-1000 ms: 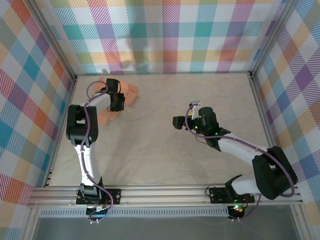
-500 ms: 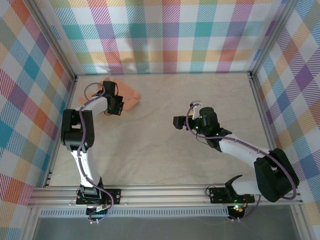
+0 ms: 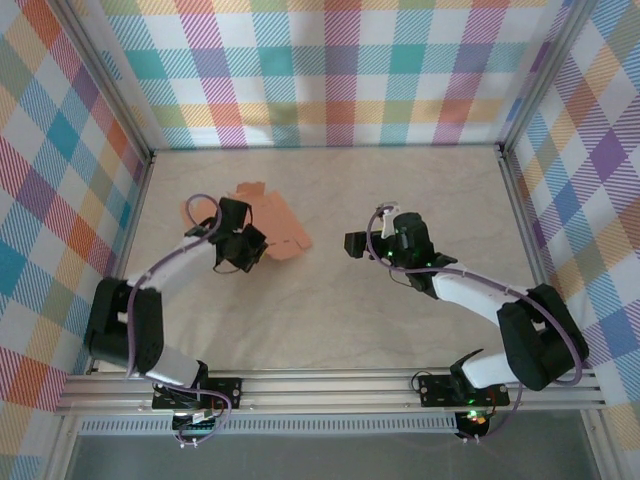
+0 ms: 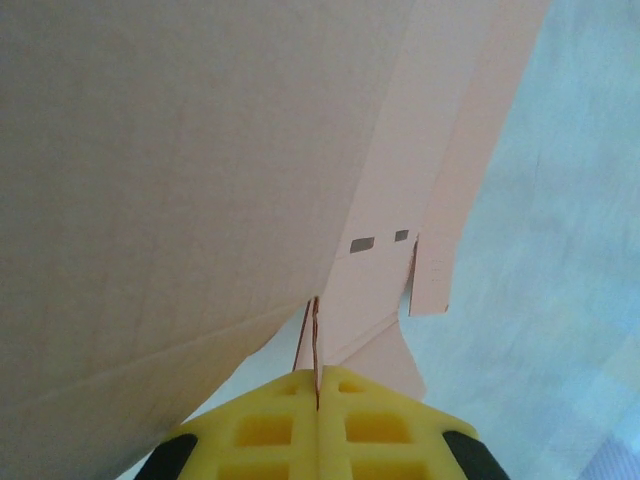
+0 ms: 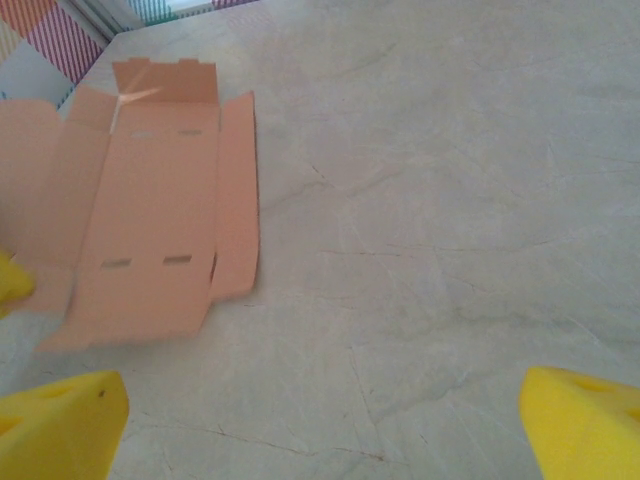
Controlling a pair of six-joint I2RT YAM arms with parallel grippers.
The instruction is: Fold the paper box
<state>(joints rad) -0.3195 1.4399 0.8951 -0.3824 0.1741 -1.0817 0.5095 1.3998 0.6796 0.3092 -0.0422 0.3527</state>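
The clear part of the bare table is back of my left gripper, so next I should pull the paper box's thin flap slightly back with that gripper and let go of it there.
The paper box [image 3: 280,226] is a salmon-orange die-cut sheet, unfolded, lying left of the table's middle. My left gripper [image 3: 243,250] is at its near-left edge, shut on a thin flap of the sheet. In the left wrist view the yellow fingers [image 4: 250,430] pinch the cardboard edge at the left gripper [image 4: 317,385], and the paper box [image 4: 200,150] spreads out beyond them, below the camera. My right gripper [image 3: 353,243] stands open to the right of the sheet, apart from it. In the right wrist view the paper box [image 5: 150,230] lies flat ahead of the right gripper [image 5: 320,425], slots and flaps showing.
The beige table top [image 3: 330,310] is bordered by plaid walls [image 3: 330,70] at the back and both sides. An aluminium rail [image 3: 330,388] runs along the near edge. Bare table lies between the sheet and my right gripper.
My left arm has swung from the far-left corner toward the table's middle, dragging the sheet with it to the right and nearer. The right arm has barely moved.
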